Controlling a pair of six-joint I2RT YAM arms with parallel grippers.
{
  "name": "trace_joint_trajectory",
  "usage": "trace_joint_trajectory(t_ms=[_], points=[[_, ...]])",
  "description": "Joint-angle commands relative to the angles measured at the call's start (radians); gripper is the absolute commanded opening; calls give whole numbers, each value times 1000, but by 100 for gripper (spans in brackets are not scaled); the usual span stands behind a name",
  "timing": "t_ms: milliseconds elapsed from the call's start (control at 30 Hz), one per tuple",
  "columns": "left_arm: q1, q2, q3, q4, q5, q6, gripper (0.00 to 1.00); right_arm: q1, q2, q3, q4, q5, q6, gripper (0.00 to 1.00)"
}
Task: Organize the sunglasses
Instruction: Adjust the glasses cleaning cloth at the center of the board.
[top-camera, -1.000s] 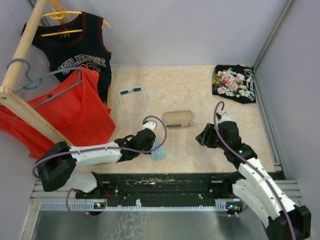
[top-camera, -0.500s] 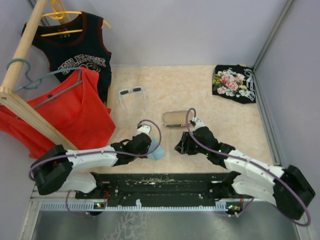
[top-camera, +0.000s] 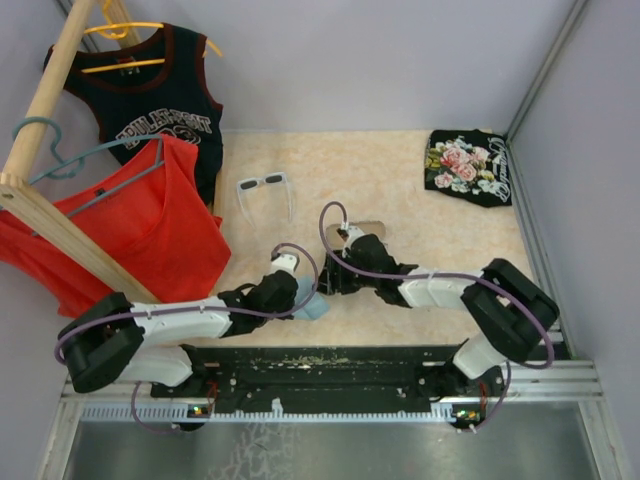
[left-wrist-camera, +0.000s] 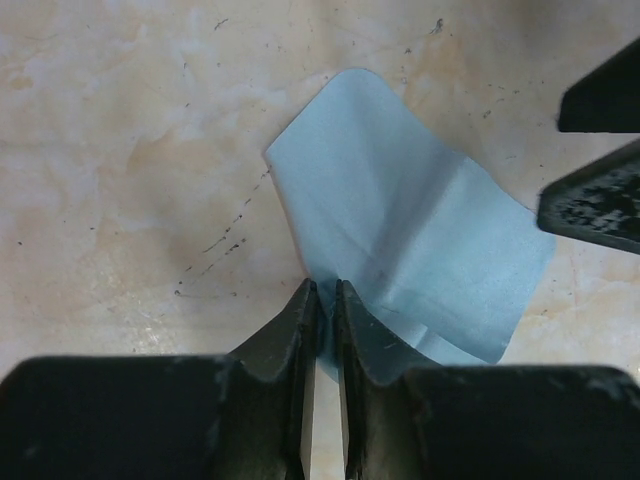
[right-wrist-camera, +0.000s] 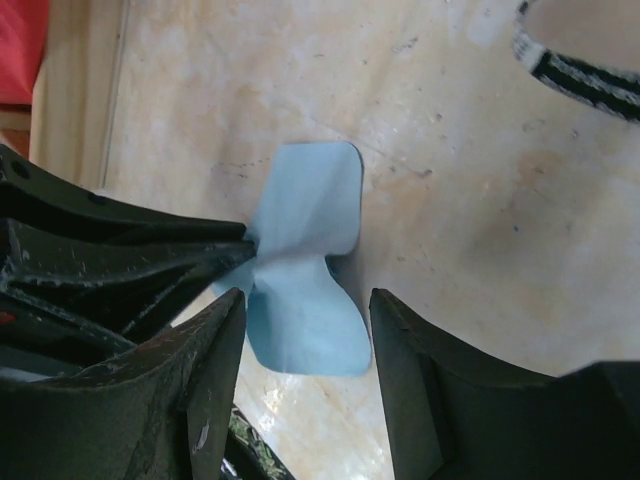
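Observation:
My right gripper lowers and shifts toward my left gripper next, onto the small light-blue cloth's free edge.
The white sunglasses (top-camera: 263, 183) lie open on the table at the back left, away from both grippers. My left gripper (top-camera: 296, 297) is shut on one edge of the small light-blue cloth (top-camera: 314, 307). In the left wrist view the gripper (left-wrist-camera: 328, 291) pinches the cloth (left-wrist-camera: 400, 230). My right gripper (top-camera: 330, 281) is open, its fingers either side of the cloth's free end (right-wrist-camera: 300, 320), not touching it. The flag-print case (top-camera: 366, 229) lies behind the right arm, partly hidden; its edge (right-wrist-camera: 580, 70) shows in the right wrist view.
A red top (top-camera: 140, 235) and a black jersey (top-camera: 160, 110) hang on a wooden rack (top-camera: 45, 100) at the left. A black floral garment (top-camera: 468, 166) lies at the back right. The black rail (top-camera: 330, 365) runs along the table's near edge.
My right arm has swung left from the right side of the table, past the case, up to the cloth. My left gripper has drawn back slightly toward the near edge, still holding the cloth.

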Motion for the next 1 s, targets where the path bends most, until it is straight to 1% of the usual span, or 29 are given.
trace_joint_trajectory(t_ms=[0,333,433,567,700,800,833,900,933,967], points=[[-4,-1,-15,13,19,-3,17,5,71,68,124,-69,-6,54],[-4,-3,-26,19,23,-6,15,3,213,125,116,-110,7,52],[-4,-5,-23,16,20,-5,15,4,230,127,111,-110,7,51],[-3,-8,-24,15,20,-5,15,4,245,129,111,-107,6,47],[-4,-8,-19,11,18,-5,15,5,237,122,112,-115,13,36],[-4,-9,-17,9,19,-7,17,6,208,100,122,-103,19,23],[-4,-10,-14,7,22,-8,18,5,193,92,126,-98,21,17],[-4,-18,-9,3,27,-10,26,5,178,77,135,-90,26,6],[-4,-23,-7,0,29,-12,30,4,178,68,143,-85,30,2],[-4,-31,-4,-6,32,-14,33,4,177,61,147,-80,34,0]])
